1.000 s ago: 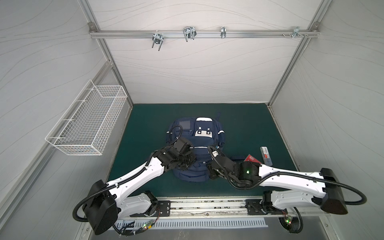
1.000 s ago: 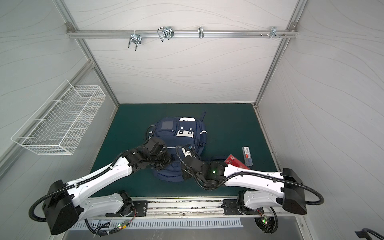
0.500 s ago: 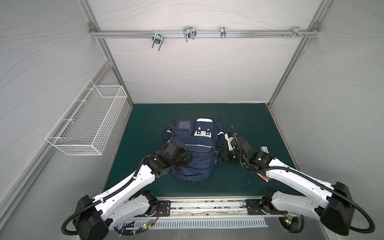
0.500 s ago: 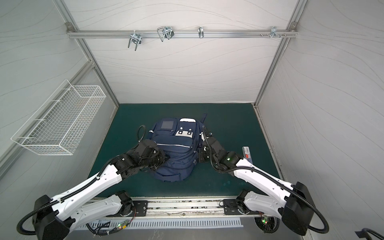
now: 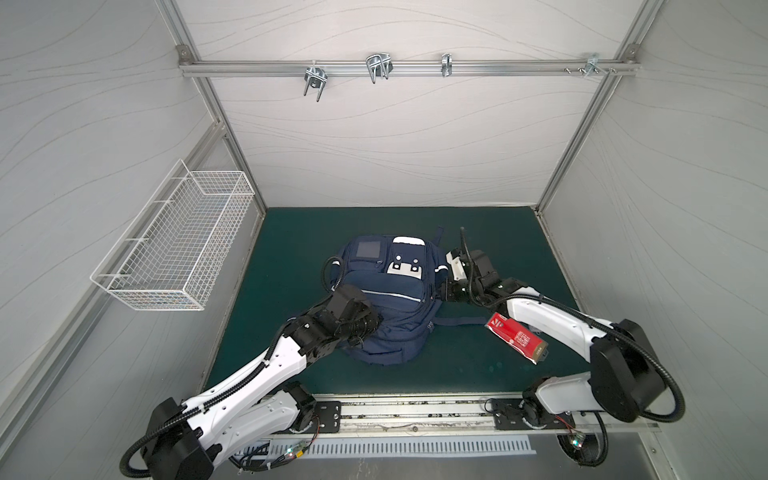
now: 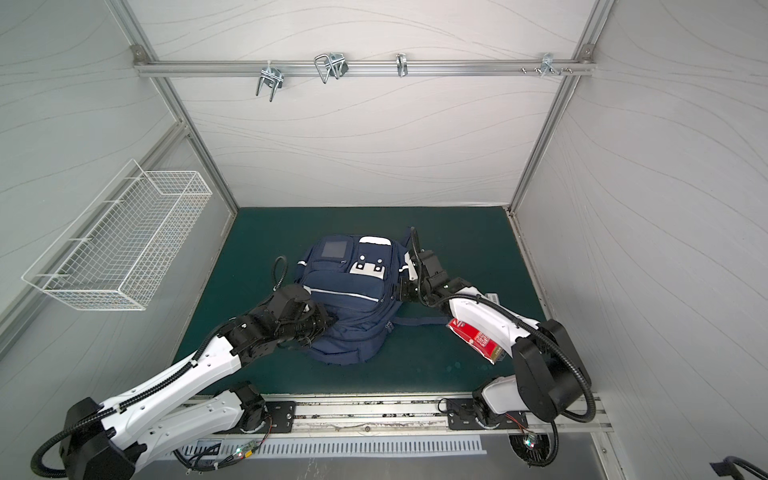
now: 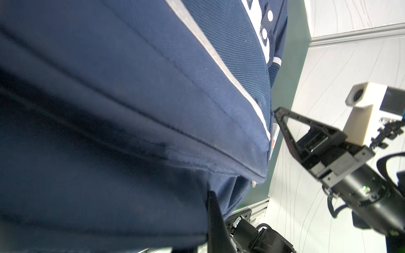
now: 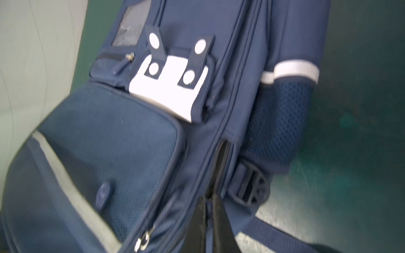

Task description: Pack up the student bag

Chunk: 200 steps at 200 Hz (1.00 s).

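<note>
My right gripper moves outward along the bag's side toward the gap's far end next and releases the zip pull, since the zip still gapes beyond my fingertips.
The student bag, navy with white stripes and a white dotted patch, lies flat on the green mat in both top views. My left gripper is pressed into its near left side. In the left wrist view only one finger shows, with bag fabric bunched over the rest. My right gripper is at the bag's right side. In the right wrist view its jaws are shut on the zip edge of the bag, where the zip gapes slightly.
A red carton lies on the mat right of the bag, partly under my right forearm. A small white barcoded item sits behind that arm. A wire basket hangs on the left wall, and a rail with hooks crosses the back.
My right gripper has travelled from the bag's near end up along its right side. My left gripper has drawn back slightly toward the near left, staying on the bag.
</note>
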Each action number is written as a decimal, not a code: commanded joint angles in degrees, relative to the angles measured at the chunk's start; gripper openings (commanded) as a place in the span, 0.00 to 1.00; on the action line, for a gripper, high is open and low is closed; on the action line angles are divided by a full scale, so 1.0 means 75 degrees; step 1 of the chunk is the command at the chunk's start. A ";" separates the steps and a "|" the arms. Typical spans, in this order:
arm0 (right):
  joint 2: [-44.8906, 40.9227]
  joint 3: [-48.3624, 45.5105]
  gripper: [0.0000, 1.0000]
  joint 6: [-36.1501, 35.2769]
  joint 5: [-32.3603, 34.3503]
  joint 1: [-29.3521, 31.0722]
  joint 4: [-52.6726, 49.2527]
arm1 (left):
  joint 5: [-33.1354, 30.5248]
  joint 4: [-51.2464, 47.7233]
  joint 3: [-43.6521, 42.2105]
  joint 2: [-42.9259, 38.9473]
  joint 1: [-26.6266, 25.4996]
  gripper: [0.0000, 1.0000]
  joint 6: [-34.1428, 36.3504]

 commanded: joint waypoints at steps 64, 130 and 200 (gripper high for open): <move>0.0245 -0.0383 0.00 -0.1199 0.1258 -0.0806 0.1702 | 0.0281 -0.1015 -0.0385 -0.0848 0.0396 0.00 0.0335; -0.0400 -0.0497 0.20 -0.0730 0.1398 -0.0735 0.0870 | 0.0447 -0.0624 -0.0572 -0.0678 0.0402 0.00 0.0211; -0.2574 -0.0954 0.70 -0.0808 0.0013 0.0150 -0.0503 | 0.0664 -0.0024 -0.0800 -0.0574 0.0472 0.00 0.0333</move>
